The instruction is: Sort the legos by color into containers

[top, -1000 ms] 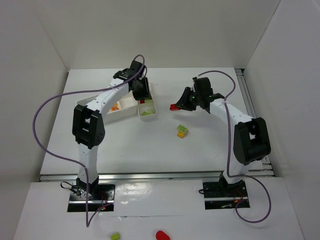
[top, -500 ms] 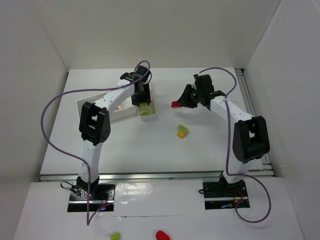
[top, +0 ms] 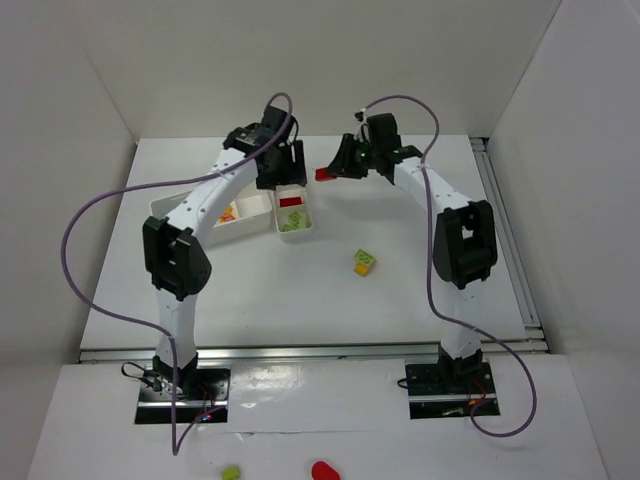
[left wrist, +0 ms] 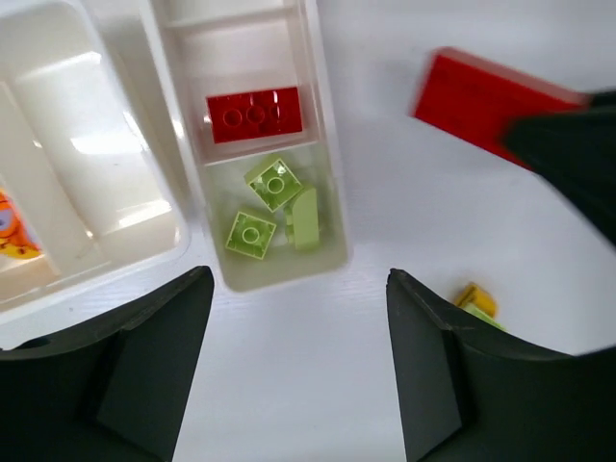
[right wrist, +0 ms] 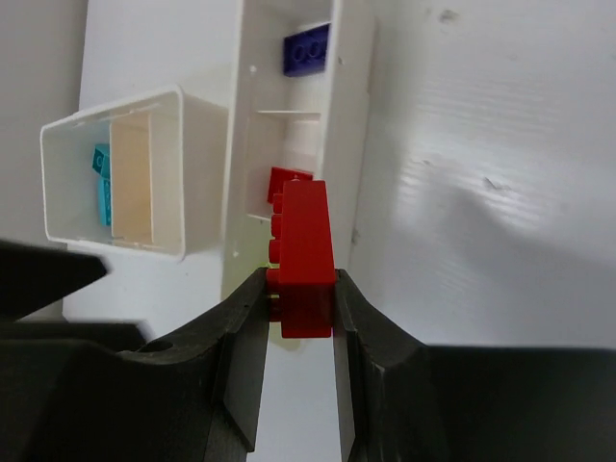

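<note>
My right gripper will next move across over the narrow white container's middle section point(top: 290, 195) point(right wrist: 290, 152) with the matching red lego, below it and to its left in the top view. Then it will lower and release.
The narrow white container point(left wrist: 325, 164) holds a red lego point(left wrist: 255, 114) in its middle compartment and three lime green legos point(left wrist: 274, 183) in the nearest one. A dark blue lego point(right wrist: 308, 53) lies in its far compartment. My left gripper point(left wrist: 298, 318) hovers open and empty above this container. My right gripper point(right wrist: 298, 279) is shut on a long red lego point(right wrist: 305, 245), held in the air beside the narrow container point(top: 305, 222). The wider container point(right wrist: 115, 111) holds cyan legos point(right wrist: 101, 183). A yellow and green clump point(top: 364, 262) lies on the table.
Orange pieces point(top: 230, 213) lie in the wider container point(top: 160, 208). A green piece point(top: 231, 472) and a red piece point(top: 323, 470) lie on the ledge in front of the arm bases. White walls enclose the table on three sides.
My left gripper has opened and drawn back from the near compartment, where a green lego it carried now lies. My right gripper has carried the red lego left towards the narrow container.
</note>
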`<state>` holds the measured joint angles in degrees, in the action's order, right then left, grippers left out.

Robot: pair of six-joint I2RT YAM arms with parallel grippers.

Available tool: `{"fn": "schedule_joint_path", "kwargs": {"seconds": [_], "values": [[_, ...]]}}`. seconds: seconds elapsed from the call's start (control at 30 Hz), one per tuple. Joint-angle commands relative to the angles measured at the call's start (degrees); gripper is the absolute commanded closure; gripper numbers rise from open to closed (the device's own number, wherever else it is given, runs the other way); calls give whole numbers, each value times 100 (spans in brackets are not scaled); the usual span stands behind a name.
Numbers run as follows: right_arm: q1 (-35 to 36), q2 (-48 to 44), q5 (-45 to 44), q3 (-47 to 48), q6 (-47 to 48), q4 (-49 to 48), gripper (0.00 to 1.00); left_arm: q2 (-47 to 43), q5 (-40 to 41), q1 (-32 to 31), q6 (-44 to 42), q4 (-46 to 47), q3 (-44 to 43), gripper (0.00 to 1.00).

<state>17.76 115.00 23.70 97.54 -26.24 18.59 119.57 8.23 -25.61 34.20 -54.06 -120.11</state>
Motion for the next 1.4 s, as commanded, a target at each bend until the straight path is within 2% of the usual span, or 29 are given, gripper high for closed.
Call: {"fn": "schedule_joint_path", "kwargs": {"seconds": [0.0,0.23,0.47,0.53,0.57,0.6,0.63,0.77,0.87,1.03,1.2,1.3,1.33,1.37], "values": [[350,513,337,887,348,294,93,-1091,30,248,-80,-122,-232,19],[685,1593,574,2066,295,127,92,-1927,-260,828,87,-69,181,20],[958,2438,452,3069,243,127,90,-2122,-339,1066,140,36,568,20],[958,2492,320,3192,242,127,82,-2122,-400,1066,140,36,568,20],[958,2562,258,3193,190,127,73,-2122,-453,1066,140,36,620,20],[958,2562,205,3254,189,127,49,-2122,-454,1066,140,36,621,21],[958,2562,205,3341,189,127,42,-2122,-454,1066,140,36,621,21],[853,2362,152,3342,189,127,30,-2175,-454,1066,140,36,674,21],[791,2036,99,2922,189,40,30,-2175,-454,1066,140,36,674,21],[607,798,-436,1683,294,-312,36,-2122,-594,1066,-8,150,726,21],[212,-860,-858,-574,356,-365,43,-1824,-919,646,-474,150,726,21],[87,-1505,-1139,-1806,724,-59,42,-1621,-981,443,-589,98,840,22],[87,-1777,-1340,-2000,1074,143,39,-1560,-1059,373,-589,98,910,22],[87,-1858,-1342,-2263,1251,606,32,-1559,-1112,372,-589,150,1059,22]]}}
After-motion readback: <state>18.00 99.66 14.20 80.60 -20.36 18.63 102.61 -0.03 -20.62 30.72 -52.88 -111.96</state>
